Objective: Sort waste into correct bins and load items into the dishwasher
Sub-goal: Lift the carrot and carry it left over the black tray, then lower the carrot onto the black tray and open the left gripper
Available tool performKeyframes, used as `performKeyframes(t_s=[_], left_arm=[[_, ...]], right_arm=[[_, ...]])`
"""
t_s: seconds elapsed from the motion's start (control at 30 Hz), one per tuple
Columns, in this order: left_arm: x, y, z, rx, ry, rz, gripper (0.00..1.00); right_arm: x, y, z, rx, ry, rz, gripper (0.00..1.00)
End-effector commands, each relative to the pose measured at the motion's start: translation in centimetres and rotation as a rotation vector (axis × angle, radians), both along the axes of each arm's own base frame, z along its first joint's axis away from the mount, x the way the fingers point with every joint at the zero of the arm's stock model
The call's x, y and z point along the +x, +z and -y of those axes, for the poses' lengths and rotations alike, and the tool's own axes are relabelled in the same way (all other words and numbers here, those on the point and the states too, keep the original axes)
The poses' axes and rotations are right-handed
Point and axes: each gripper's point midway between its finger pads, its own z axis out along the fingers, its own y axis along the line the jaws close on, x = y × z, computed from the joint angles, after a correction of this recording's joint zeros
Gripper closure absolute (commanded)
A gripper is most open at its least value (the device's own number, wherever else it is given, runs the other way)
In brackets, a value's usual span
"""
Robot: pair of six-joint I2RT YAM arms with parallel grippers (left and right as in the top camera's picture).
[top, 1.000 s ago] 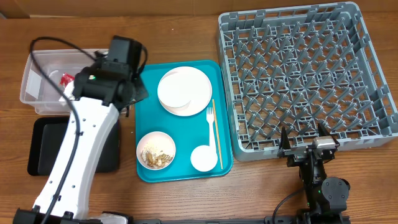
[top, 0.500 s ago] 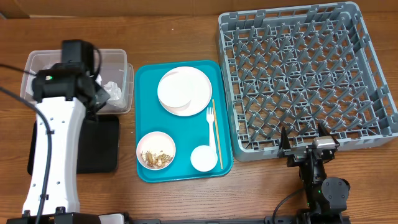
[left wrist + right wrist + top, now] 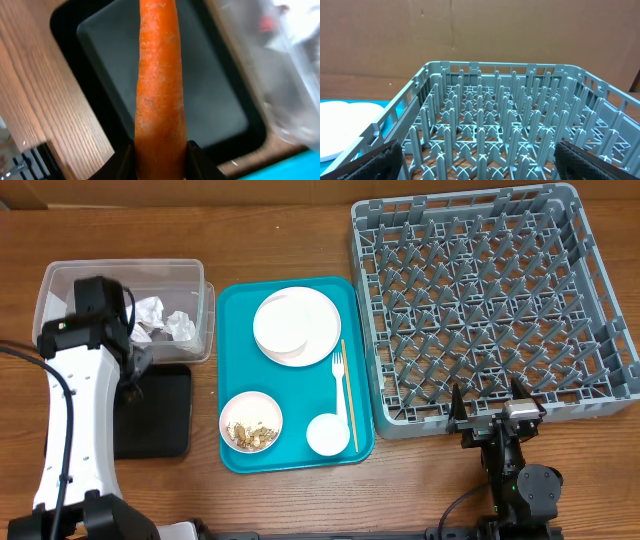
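I will next lower my left gripper and pull it back onto the side of the black tray that is away from the clear tub, because the carrot is still above the bottom of the black tray.
My left gripper is shut on an orange carrot, which points away from the wrist above the black tray. Overhead, the left arm covers that tray's left part, and the carrot is hidden. The clear tub holds crumpled napkins; a red wrapper shows blurred inside it. My right gripper stands open at the grey dish rack's front wall, with nothing between its fingers.
The teal tray holds a white plate, a bowl of food scraps, a small cup, a fork and a wooden stick. No dishes stand in the rack.
The left arm has swung left from the teal tray's edge, across the clear tub, to above the black tray. The right arm has not moved.
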Motion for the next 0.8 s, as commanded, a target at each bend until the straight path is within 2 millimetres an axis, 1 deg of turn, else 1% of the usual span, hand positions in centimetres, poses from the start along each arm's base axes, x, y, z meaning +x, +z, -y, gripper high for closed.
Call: performKeyframes(t_s=[0.0, 0.13, 0.43, 0.6, 0.67, 0.77], left_arm=[[-1.6, -1.2, -0.8, 0.023, 0.09, -0.01, 0.91], [-2.8, -3.0, -1.6, 0.018, 0.132, -0.031, 0.91], [-5.3, -6.5, -3.6, 0.012, 0.239, -0.044, 0.91], [-6.7, -8.9, -4.3, 0.01, 0.289, -0.033, 0.86], [-7.0, -9.8, -4.3, -0.002, 0.304, -0.023, 0.84], [-6.7, -10.4, -4.2, -0.038, 0.281, -0.002, 0.86]], right_arm=[[0.0, -0.2, 0.1, 0.0, -0.002, 0.005, 0.0], [0.0, -0.2, 0.1, 0.0, -0.002, 0.005, 0.0], [0.0, -0.2, 0.1, 0.0, -0.002, 0.005, 0.0], [0.0, -0.2, 0.1, 0.0, -0.002, 0.005, 0.0], [0.0, -0.2, 0.1, 0.0, -0.002, 0.005, 0.0], [0.0, -0.2, 0.1, 0.0, -0.002, 0.005, 0.0]])
